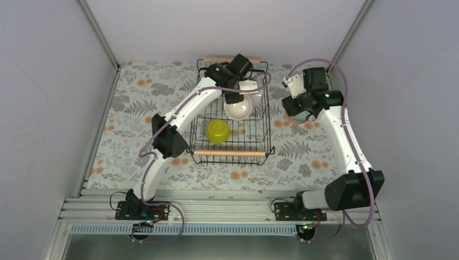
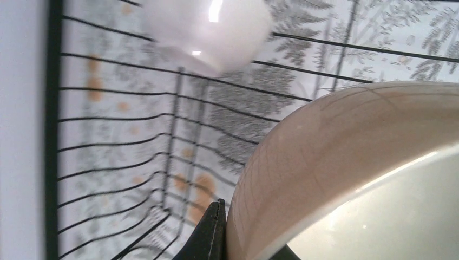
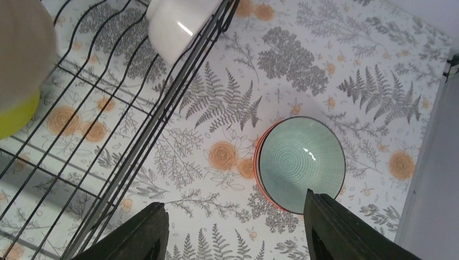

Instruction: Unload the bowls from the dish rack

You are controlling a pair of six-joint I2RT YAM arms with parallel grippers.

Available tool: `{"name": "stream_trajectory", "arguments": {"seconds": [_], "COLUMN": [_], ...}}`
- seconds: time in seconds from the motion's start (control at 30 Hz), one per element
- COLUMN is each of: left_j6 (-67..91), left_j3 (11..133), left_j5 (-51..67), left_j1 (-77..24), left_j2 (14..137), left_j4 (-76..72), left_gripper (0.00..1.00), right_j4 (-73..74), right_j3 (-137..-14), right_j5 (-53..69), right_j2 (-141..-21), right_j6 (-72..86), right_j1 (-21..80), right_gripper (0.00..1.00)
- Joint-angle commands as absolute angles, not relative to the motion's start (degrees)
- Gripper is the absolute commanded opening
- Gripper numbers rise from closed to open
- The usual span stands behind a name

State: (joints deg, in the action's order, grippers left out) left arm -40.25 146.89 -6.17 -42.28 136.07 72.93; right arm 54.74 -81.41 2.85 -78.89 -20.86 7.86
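The tablecloth to the left in the top view, past the rack [image 1: 254,142], is empty, so my left gripper will go there next and move down to release the beige bowl.
The black wire dish rack [image 1: 254,142] with wooden bar handles stands mid-table. Inside it a yellow-green bowl [image 1: 217,130] lies upside down, and a small white bowl [image 1: 250,86] sits at the back right. My left gripper [image 1: 234,97] is shut on the rim of a beige bowl [image 1: 238,109] over the rack. In the left wrist view one finger [image 2: 210,234] presses that bowl's [image 2: 346,157] outer wall. Right of the rack my right gripper [image 3: 238,230] hangs open and empty above a green bowl with an orange outside [image 3: 301,162], which rests on the table.
The flowered tablecloth [image 1: 141,108] covers the table. Grey walls close in at the left, back and right. The right wrist view shows the rack's side wires [image 3: 162,114], the white bowl [image 3: 178,21] and the yellow-green bowl [image 3: 16,116].
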Motion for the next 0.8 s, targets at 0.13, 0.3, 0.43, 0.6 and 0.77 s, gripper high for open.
{"name": "stream_trajectory", "arguments": {"seconds": [0.13, 0.3, 0.43, 0.6, 0.77], "left_j6": [-41.23, -39.96, -39.37, -40.10, -40.98], "left_j3": [147.34, 147.50, 140.48, 128.47, 114.37], "left_j5": [-17.22, -20.53, -20.44, -17.87, -13.03], "left_j1": [-41.25, -38.33, -34.28, -28.10, -20.16], "left_j2": [124.38, 120.29, 112.26, 101.64, 94.43], "left_j4": [68.67, 71.63, 70.57, 67.47, 62.99], "left_gripper": [0.02, 0.02, 0.02, 0.02, 0.02], "right_j4": [53.08, 52.41, 52.08, 51.70, 52.49], "right_j3": [-77.60, -76.06, -74.78, -74.94, -77.99], "right_j5": [2.91, 3.38, 3.60, 3.99, 9.37], "right_j2": [-77.16, -76.24, -75.27, -74.20, -74.25], "right_j6": [-19.69, -19.69, -19.77, -20.06, -21.61], "right_j1": [8.31, 8.33, 8.27, 8.31, 8.35], "right_gripper": [0.62, 0.62, 0.62, 0.62, 0.69]}}
